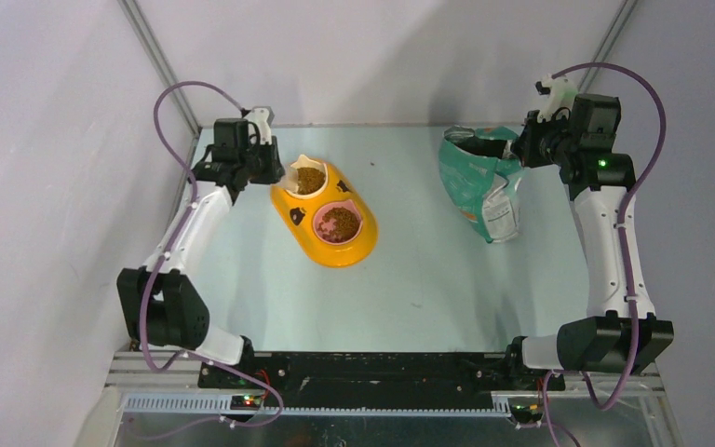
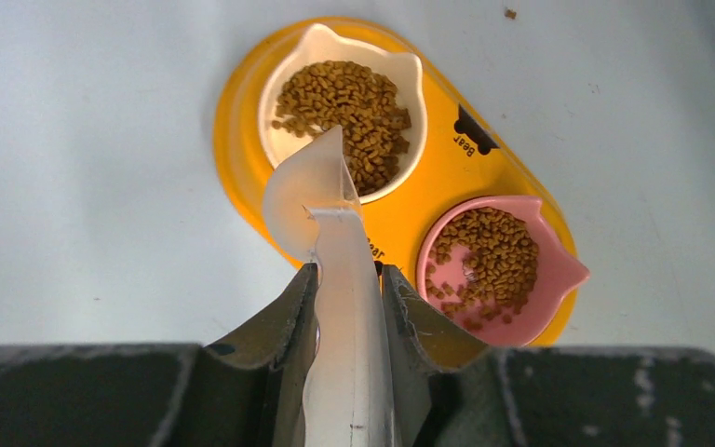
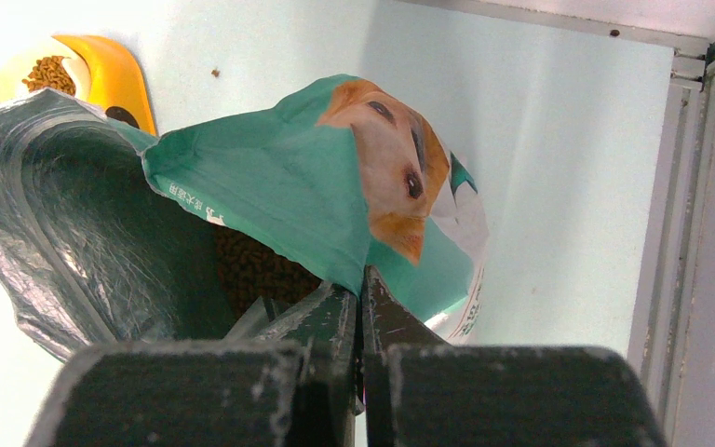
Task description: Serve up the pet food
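Observation:
My left gripper will swing back next, turning and going down, to release the scoop on the tabletop by the feeder's near end (image 1: 345, 287), because both bowls have kibble in them.
The yellow double-bowl feeder (image 1: 354, 250) sits left of centre. Brown pet food fills its white bowl (image 2: 346, 101) and its pink bowl (image 2: 487, 256); both heaps show in the top view (image 1: 310, 180) (image 1: 338, 223). My left gripper (image 2: 348, 272) is shut on the handle of the clear plastic scoop (image 2: 309, 191), whose cup is tipped over the white bowl's near rim. My right gripper (image 3: 361, 279) is shut on the rim of the green-and-white pouch (image 3: 279, 177), holding it open; dark kibble (image 3: 251, 265) shows inside. The pouch (image 1: 480, 182) stands at the back right.
A stray kibble pellet (image 2: 510, 13) lies on the table beyond the feeder. Grey walls and metal frame rails (image 3: 680, 233) close in the table's back and right sides. The arm bases sit at the near edge (image 1: 372, 368).

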